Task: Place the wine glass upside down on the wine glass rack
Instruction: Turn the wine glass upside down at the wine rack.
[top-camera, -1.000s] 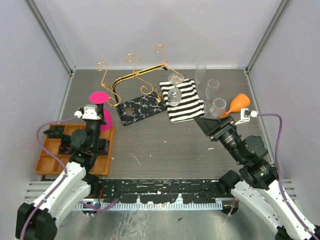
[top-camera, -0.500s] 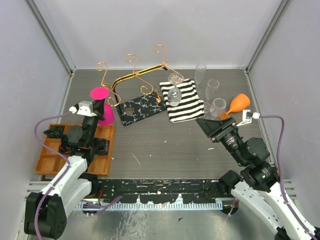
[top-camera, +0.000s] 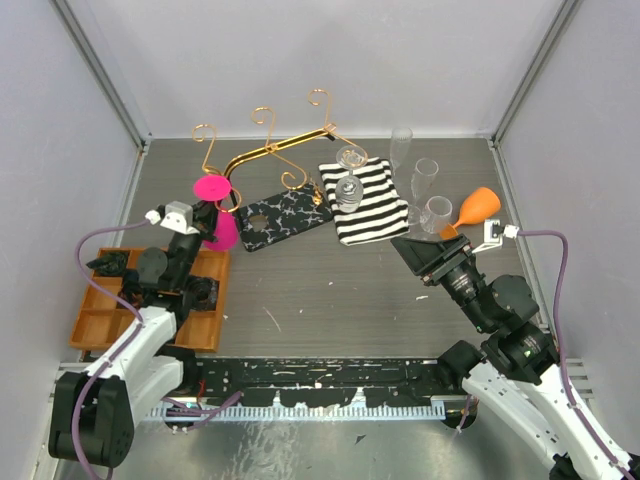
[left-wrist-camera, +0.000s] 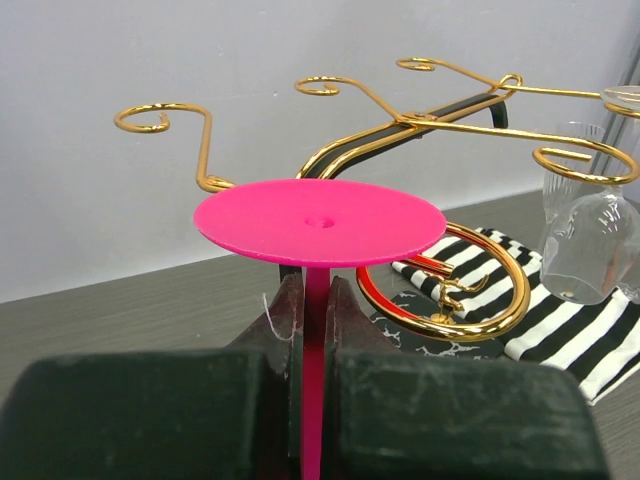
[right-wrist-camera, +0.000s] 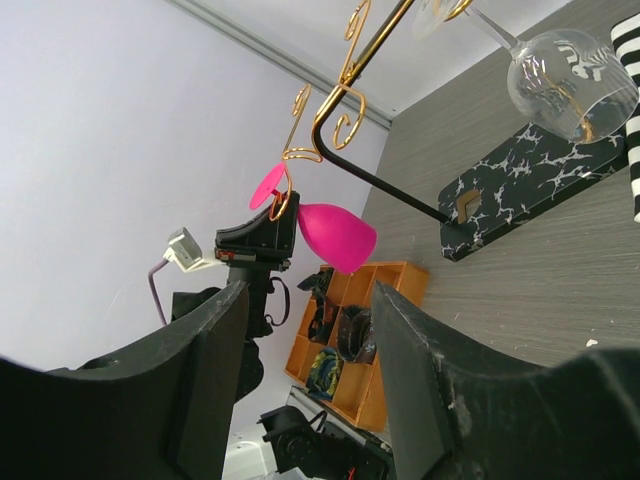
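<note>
I will next swing my left gripper to the right in the top view, bring the glass's stem into the near scroll hook and let go, with the glass's foot still beside that hook.
A pink wine glass (top-camera: 222, 231) hangs upside down, its flat foot (left-wrist-camera: 320, 222) on top. My left gripper (top-camera: 203, 216) is shut on its stem (left-wrist-camera: 316, 330). The foot is level with the near left scroll hook of the gold wine glass rack (top-camera: 270, 150) and right beside it. The rack stands on a black marbled base (top-camera: 283, 217). In the right wrist view the pink bowl (right-wrist-camera: 335, 235) hangs by a gold hook (right-wrist-camera: 277, 200). A clear glass (right-wrist-camera: 570, 85) hangs upside down from the rack. My right gripper (top-camera: 425, 252) stands open and holds nothing, well to the right.
A black-and-white striped cloth (top-camera: 375, 200) lies right of the rack's base. Three clear glasses (top-camera: 425, 175) stand and an orange glass (top-camera: 475, 208) lies on its side at the right. An orange compartment tray (top-camera: 150, 300) with dark items lies under my left arm.
My left gripper has carried the pink glass to the right, toward the rack's near left hook. The right arm has barely moved.
</note>
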